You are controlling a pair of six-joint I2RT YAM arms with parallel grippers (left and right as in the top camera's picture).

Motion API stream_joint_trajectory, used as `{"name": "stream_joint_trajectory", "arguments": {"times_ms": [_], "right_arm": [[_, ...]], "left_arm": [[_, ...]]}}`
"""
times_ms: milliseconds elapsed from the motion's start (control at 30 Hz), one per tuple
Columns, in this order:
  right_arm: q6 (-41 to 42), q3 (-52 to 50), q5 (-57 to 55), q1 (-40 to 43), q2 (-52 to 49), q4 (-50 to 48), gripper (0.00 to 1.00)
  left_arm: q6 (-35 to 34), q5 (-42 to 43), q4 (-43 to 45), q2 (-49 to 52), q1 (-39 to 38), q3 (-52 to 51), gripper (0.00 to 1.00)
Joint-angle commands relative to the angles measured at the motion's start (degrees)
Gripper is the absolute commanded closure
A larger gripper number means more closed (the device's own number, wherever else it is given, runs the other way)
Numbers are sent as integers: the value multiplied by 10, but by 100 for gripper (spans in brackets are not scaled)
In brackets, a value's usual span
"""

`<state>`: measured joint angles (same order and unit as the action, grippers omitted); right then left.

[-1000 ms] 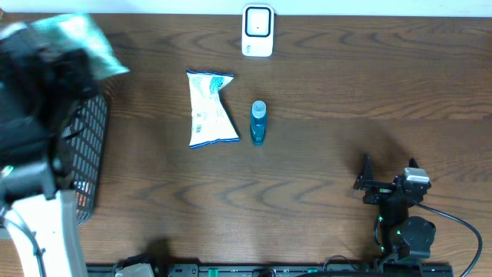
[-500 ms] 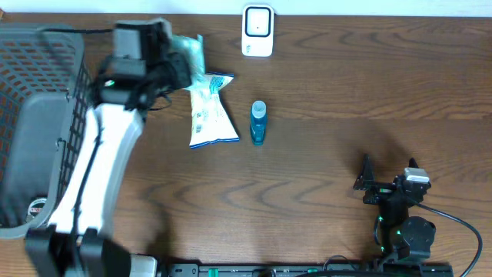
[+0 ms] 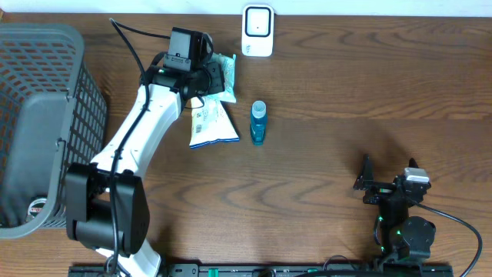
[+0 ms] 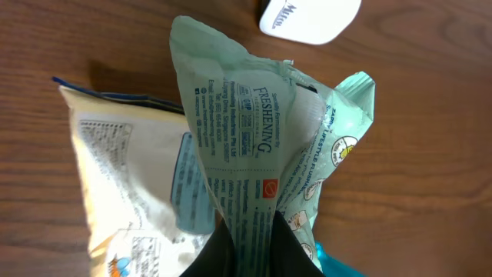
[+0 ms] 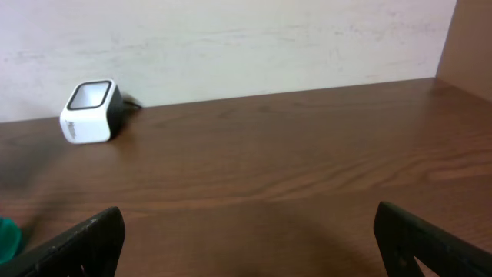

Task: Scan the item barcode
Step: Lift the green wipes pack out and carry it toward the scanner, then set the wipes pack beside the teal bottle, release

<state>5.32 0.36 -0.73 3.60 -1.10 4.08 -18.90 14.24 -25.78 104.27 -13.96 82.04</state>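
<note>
My left gripper moves to the right in the overhead view and down next, releasing the packet at the gap between bag and bottle (image 3: 242, 105), where bare tabletop shows.
My left gripper (image 3: 209, 77) is shut on a mint-green printed packet (image 3: 224, 75), held above the table just left of and below the white barcode scanner (image 3: 257, 31). From the left wrist, the packet (image 4: 254, 131) rises out from between my black fingers (image 4: 231, 258), fine print facing the camera, with the scanner's corner (image 4: 307, 17) at the top edge. No barcode is readable. Far off at the lower right, my right gripper (image 3: 389, 165) rests open with nothing in it. Its wrist camera sees the scanner (image 5: 88, 111) across the table at the upper left, beyond the left of its wide-spread fingertips (image 5: 77, 242).
A white and blue snack bag (image 3: 209, 119) lies under the held packet, also visible below it (image 4: 123, 177). A blue bottle (image 3: 258, 123) lies right of the bag. A grey mesh basket (image 3: 77, 85) fills the left side.
The left arm swung from over the basket rightward across the table, carrying the green packet to a spot beside the scanner. The right arm has stayed still.
</note>
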Motion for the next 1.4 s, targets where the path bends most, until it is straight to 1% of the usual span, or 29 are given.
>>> {"name": "stream_joint_trajectory", "arguments": {"times_ms": [0, 33, 167, 400, 467, 500, 567, 600, 633, 733, 767, 867, 1000, 1133, 1200, 1300, 1367], "right_arm": [[-7, 0, 5, -3, 1, 3, 1], [-7, 0, 5, -3, 1, 3, 1], [-7, 0, 5, -3, 1, 3, 1], [-7, 0, 5, -3, 1, 3, 1], [-7, 0, 5, -3, 1, 3, 1], [-7, 0, 5, -3, 1, 3, 1], [-7, 0, 5, -3, 1, 3, 1], [-7, 0, 5, -3, 1, 3, 1], [-7, 0, 5, -3, 1, 3, 1], [-7, 0, 5, -3, 1, 3, 1], [-7, 0, 5, -3, 1, 3, 1], [-7, 0, 5, -3, 1, 3, 1], [-7, 0, 5, -3, 1, 3, 1], [-7, 0, 5, -3, 1, 3, 1], [-7, 0, 5, -3, 1, 3, 1], [-7, 0, 5, -3, 1, 3, 1], [-7, 0, 5, -3, 1, 3, 1]], "left_arm": [[-29, -6, 12, 18, 0, 2, 93], [-30, -6, 15, 23, 0, 2, 93], [-66, -4, 15, 50, -2, 1, 92], [-67, 3, 17, 83, -32, 1, 92], [-67, 2, 24, 83, -41, 1, 85], [-67, 2, 30, 83, -44, 1, 83], [-67, 2, 38, 83, -48, 1, 73], [-67, 2, 41, 83, -48, 1, 64], [-67, 1, 42, 83, -48, 1, 59], [-67, 1, 43, 82, -45, 1, 44], [-67, 1, 43, 82, -45, 1, 40], [-58, 1, 42, 78, -45, 1, 39], [-14, 0, 34, 41, -43, 3, 38], [13, -3, 34, -30, -37, 4, 30], [13, -35, 28, -74, -30, 4, 28], [13, -112, 16, -146, -11, 4, 27], [13, -140, 8, -189, 9, 4, 26]]}}
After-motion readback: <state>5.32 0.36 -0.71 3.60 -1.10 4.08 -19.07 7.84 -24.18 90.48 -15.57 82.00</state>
